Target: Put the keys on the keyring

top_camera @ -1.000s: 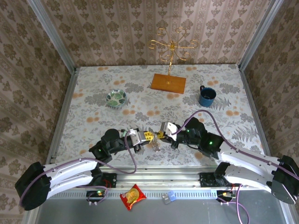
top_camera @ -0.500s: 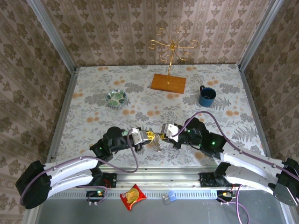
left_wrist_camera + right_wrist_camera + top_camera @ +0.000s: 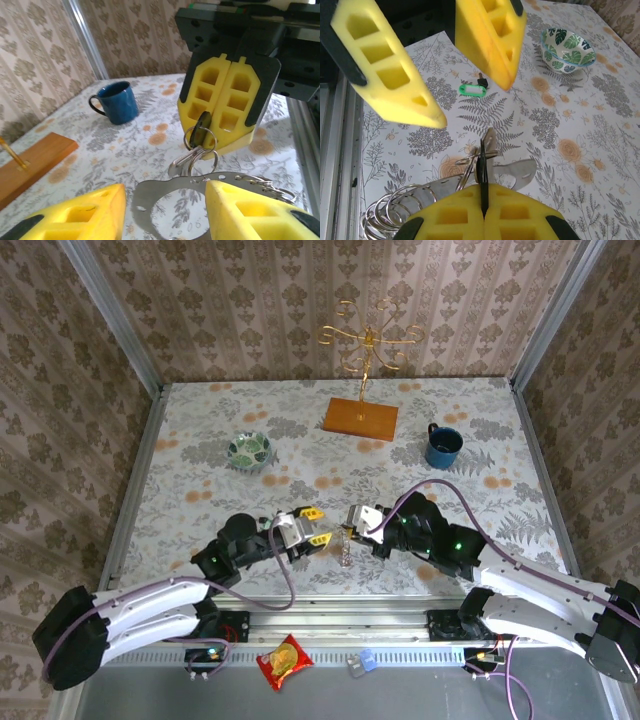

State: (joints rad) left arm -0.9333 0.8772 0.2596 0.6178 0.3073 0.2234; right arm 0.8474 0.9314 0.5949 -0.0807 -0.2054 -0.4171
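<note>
Next, my right gripper lowers the dangling keyring flat onto the open tabletop below and releases the thin dark key tag (image 3: 482, 162), already linked by rings.
My right gripper (image 3: 484, 194) is shut on a thin dark key (image 3: 482, 162) tag, held edge-on well above the table. Small metal rings (image 3: 199, 150) hang at that key tag and link it to the keyring (image 3: 150, 192), a flat grey loop dangling below. In the top view the keyring (image 3: 345, 552) hangs under the right gripper (image 3: 351, 528). My left gripper (image 3: 165, 197) is open, one yellow finger on each side of the loop without touching it. A green-headed key (image 3: 470, 89) lies on the table beyond.
A patterned bowl (image 3: 249, 450) sits at mid left and a blue mug (image 3: 443, 446) at the right. The gold wire stand on its wooden base (image 3: 361, 418) is at the back. A red snack packet (image 3: 285, 661) lies on the front rail.
My left gripper has opened and let go of the bundle. The keyring now hangs from the right gripper alone, which has stayed shut and edged slightly right.
</note>
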